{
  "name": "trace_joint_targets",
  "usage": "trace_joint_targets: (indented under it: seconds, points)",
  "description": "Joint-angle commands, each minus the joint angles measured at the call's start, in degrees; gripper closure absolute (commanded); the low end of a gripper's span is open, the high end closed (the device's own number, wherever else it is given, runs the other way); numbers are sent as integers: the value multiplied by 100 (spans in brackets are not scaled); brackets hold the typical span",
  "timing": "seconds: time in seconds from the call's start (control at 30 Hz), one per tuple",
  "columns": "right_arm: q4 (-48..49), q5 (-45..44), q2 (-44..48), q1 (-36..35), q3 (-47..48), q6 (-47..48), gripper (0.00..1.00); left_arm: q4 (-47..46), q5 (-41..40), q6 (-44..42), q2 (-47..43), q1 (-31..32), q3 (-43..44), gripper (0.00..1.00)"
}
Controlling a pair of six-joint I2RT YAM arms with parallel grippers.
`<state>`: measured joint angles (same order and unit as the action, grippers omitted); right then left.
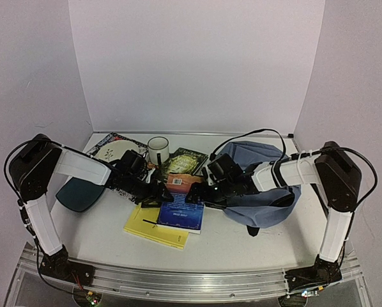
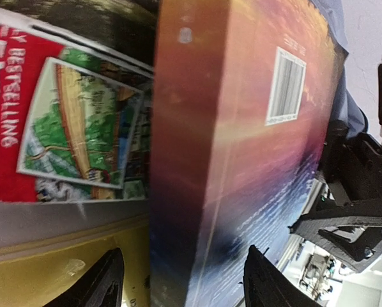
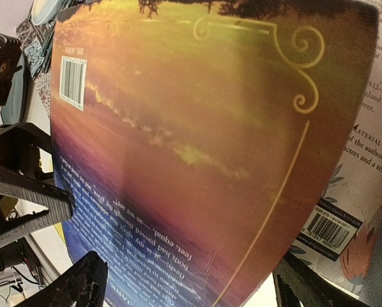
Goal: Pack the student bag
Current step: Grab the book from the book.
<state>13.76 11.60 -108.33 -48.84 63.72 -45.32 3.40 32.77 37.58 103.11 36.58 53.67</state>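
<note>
I will move my left gripper closer toward the barcode cover next, because there is still a gap beside the thick book's spine. Then I will close it on the spine.
The student bag [image 1: 262,182] is a blue-grey fabric backpack lying at the right, under my right arm; a strip of it shows in the left wrist view [image 2: 335,29]. A thick book with an orange-to-blue cover and a barcode [image 1: 181,206] sits between both grippers on a yellow book [image 1: 151,228]. My left gripper [image 1: 158,192] is open, its fingers [image 2: 105,281] astride the book's spine [image 2: 178,192] with a gap on the left. My right gripper [image 1: 198,192] is open, its fingers [image 3: 82,284] spread either side of the cover [image 3: 191,147].
A white mug [image 1: 158,150], a green book [image 1: 186,160] and a floral plate [image 1: 110,152] stand behind the pile. A dark teal tray [image 1: 79,193] lies at the left. A red-covered book [image 2: 50,121] and a white-backed book [image 3: 363,160] lie under the orange-to-blue one.
</note>
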Motion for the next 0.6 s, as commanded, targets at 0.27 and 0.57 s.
trace_joint_targets:
  seconds: [0.27,0.57]
  points:
    - [179,249,-144,-20,281,-122,11,-972,1275,211,278,80,284,52]
    - [180,137,655,-11,-3,77,7,-1063,1337,360,-707,69,375,100]
